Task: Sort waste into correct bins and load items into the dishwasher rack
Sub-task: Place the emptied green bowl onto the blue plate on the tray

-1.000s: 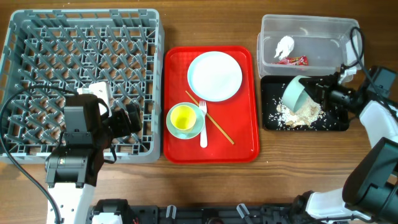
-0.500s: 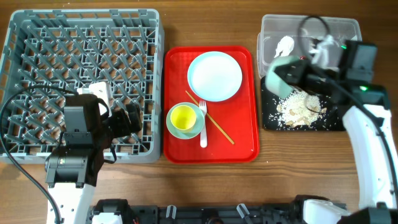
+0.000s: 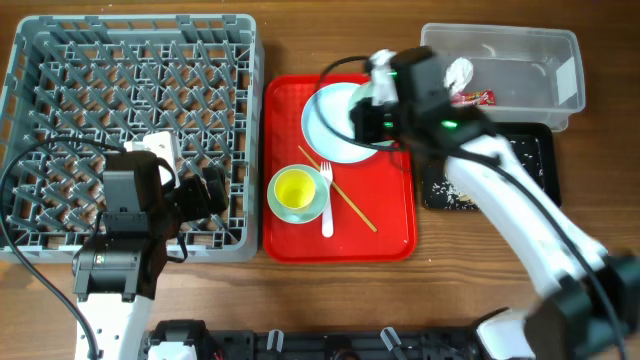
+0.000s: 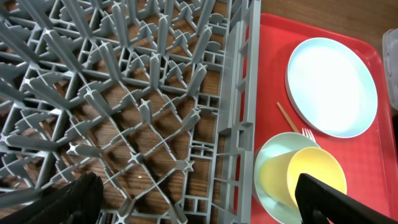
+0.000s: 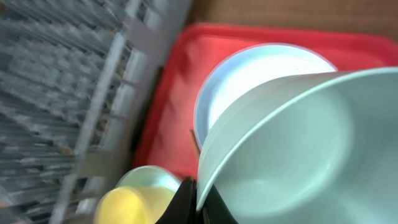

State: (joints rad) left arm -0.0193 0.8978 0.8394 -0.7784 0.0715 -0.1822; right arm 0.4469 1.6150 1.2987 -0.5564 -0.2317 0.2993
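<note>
The mint-green bowl (image 5: 298, 143) still hangs tilted, so it goes down onto the pale blue plate (image 5: 244, 79) next, and my right gripper releases the bowl's rim there.
My right gripper (image 3: 366, 118) is shut on the rim of the mint-green bowl (image 5: 298, 143) and holds it tilted above the pale blue plate (image 3: 335, 128) on the red tray (image 3: 390, 235); my arm hides the bowl in the overhead view. The yellow cup (image 3: 293, 188) sits in the light blue bowl (image 3: 318, 203), with the white fork (image 3: 326, 210) beside it. My left gripper (image 3: 205, 190) is open and empty over the near right part of the grey rack (image 3: 130, 100). The clear tub (image 3: 525, 50) holds the tissue (image 3: 460, 72) and red wrapper (image 3: 476, 98). Rice scraps (image 3: 455, 192) lie in the black tray (image 3: 535, 150).
A wooden chopstick (image 3: 348, 203) lies slantwise on the red tray next to the fork. The rack's right wall (image 4: 239, 124) stands close to the red tray's left edge. Bare wooden table lies along the front.
My right arm has swung left from the black tray to above the plate on the red tray, carrying the mint-green bowl. The scraps stayed in the black tray. The left arm has not moved.
</note>
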